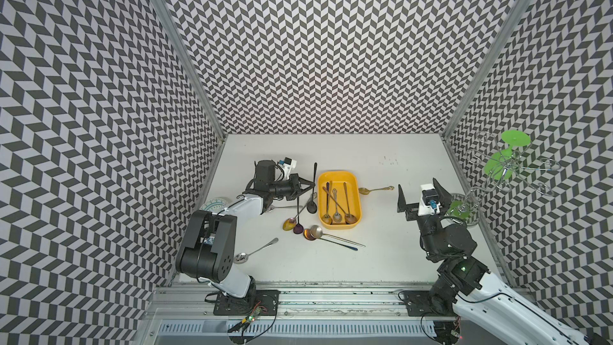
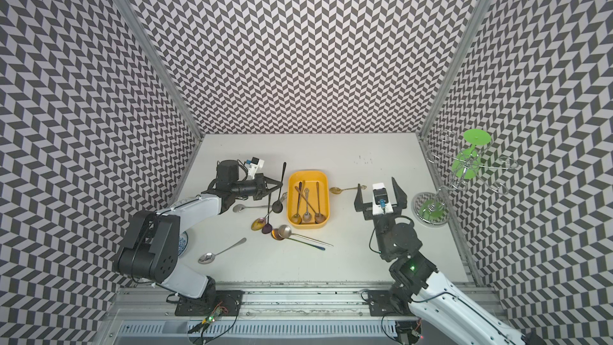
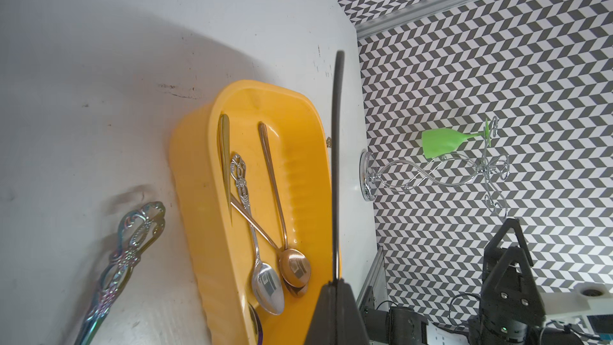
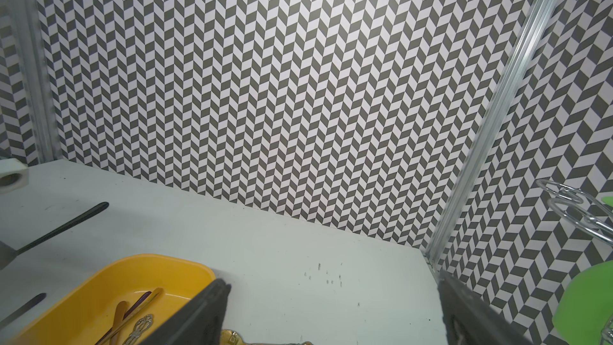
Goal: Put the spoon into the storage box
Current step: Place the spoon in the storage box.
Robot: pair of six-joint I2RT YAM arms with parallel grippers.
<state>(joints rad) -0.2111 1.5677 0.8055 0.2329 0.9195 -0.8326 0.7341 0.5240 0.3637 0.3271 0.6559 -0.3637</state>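
Observation:
The box's open inside is beside and below my gripper. My left gripper should next shift sideways over the box's adjacent long side, lower and release the spoon's handle.
The yellow storage box [image 1: 337,173] [image 2: 306,172] [image 3: 199,167] lies mid-table with several spoons in it. My left gripper [image 1: 312,184] [image 2: 281,184] [image 3: 336,285] is shut on the thin handle of a black spoon [image 1: 315,169] [image 2: 284,169] [image 3: 337,160], just beside the box's left long wall. The spoon's black bowl [image 1: 311,206] points toward the table's front. My right gripper [image 1: 418,184] [image 2: 376,183] [image 4: 335,313] stands open and empty to the right of the box. A gold spoon [image 1: 374,189] [image 4: 232,336] lies on the table between it and the box.
Loose spoons lie left of and in front of the box: a gold and a purple one [image 1: 290,224], two round-bowled ones [image 1: 315,232], a silver one [image 1: 255,252]. A patterned plate [image 1: 215,204] sits behind my left arm. A wire rack with a green glass [image 1: 504,160] stands at the right wall.

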